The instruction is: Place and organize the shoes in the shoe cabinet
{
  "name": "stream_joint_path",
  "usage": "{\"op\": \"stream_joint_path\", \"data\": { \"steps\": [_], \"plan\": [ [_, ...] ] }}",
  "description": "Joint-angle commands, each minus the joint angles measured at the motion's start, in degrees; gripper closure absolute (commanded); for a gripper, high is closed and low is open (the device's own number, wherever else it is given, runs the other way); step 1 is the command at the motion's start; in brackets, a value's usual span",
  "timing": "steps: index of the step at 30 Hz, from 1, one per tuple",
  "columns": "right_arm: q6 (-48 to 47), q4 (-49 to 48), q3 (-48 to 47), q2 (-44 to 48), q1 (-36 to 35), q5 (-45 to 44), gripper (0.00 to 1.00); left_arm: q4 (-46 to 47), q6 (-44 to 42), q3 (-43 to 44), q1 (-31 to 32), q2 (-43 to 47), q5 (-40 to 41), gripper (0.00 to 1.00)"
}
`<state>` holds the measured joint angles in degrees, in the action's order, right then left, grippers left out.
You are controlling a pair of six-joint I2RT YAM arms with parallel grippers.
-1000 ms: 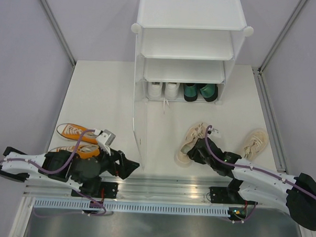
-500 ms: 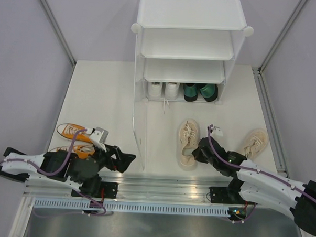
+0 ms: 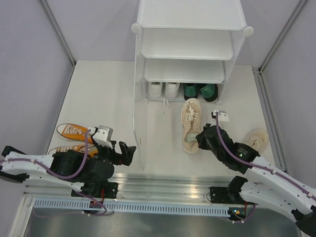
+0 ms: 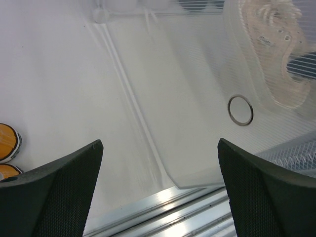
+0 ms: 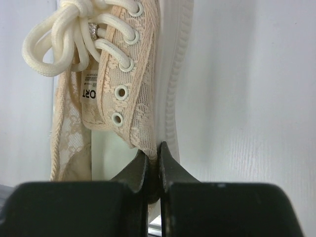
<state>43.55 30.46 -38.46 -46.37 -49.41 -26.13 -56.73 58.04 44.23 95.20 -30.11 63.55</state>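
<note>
My right gripper holds the sneaker and will next go up and carry it outward to the upper shelf's end (image 3: 156, 44) by the translucent side panel. It will let go there because that shelf looks empty.
The white shoe cabinet (image 3: 188, 46) stands at the back centre, with white sneakers (image 3: 163, 90) and dark green heels (image 3: 199, 91) on its bottom tier. My right gripper (image 3: 201, 140) is shut on the side wall of a cream lace-up sneaker (image 3: 191, 125), whose toe points at the cabinet. In the right wrist view the jaws (image 5: 153, 154) pinch the lace upper of that sneaker (image 5: 123, 74). Its mate (image 3: 256, 139) lies to the right. Two orange sneakers (image 3: 73, 131) lie at the left. My left gripper (image 3: 126, 151) hangs open beside them, holding nothing.
The cabinet's translucent side panel (image 4: 197, 98) reaches down to the metal rail (image 3: 160, 181) at the near edge, just right of my left gripper (image 4: 158, 187). An orange toe (image 4: 7, 143) shows at the left edge of the left wrist view. Grey walls close both sides.
My right gripper has shut on the cream sneaker and moved it away from the rail toward the cabinet, turning its toe to face the shelves. The left gripper has shifted slightly, still open.
</note>
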Motion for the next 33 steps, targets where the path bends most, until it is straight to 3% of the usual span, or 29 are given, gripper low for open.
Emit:
{"op": "stream_joint_path", "data": {
  "steps": [1,6,15,24,33],
  "plan": [
    [-4.3,-3.4,-7.1,-2.1,-0.3,-3.8,0.99,9.6,-10.0,-0.5,-4.6,-4.2,0.4,0.00],
    [-8.3,-6.2,-15.0,-7.3,-0.4,-2.8,0.99,16.5,-15.8,-1.7,-15.9,-7.3,-9.6,0.00],
    [-13.8,-11.0,-33.9,-21.8,3.1,2.3,0.99,19.5,-17.4,-3.7,-20.6,-5.0,-12.1,0.00],
    [-14.0,-12.4,-53.9,-35.3,11.8,13.1,0.99,26.1,-25.5,-0.5,-34.3,-10.8,-27.4,0.00],
    [-11.6,-10.9,-73.1,-50.0,17.2,22.2,0.99,21.7,-26.2,3.3,-36.1,-8.0,-28.1,0.00]
  ]
}}
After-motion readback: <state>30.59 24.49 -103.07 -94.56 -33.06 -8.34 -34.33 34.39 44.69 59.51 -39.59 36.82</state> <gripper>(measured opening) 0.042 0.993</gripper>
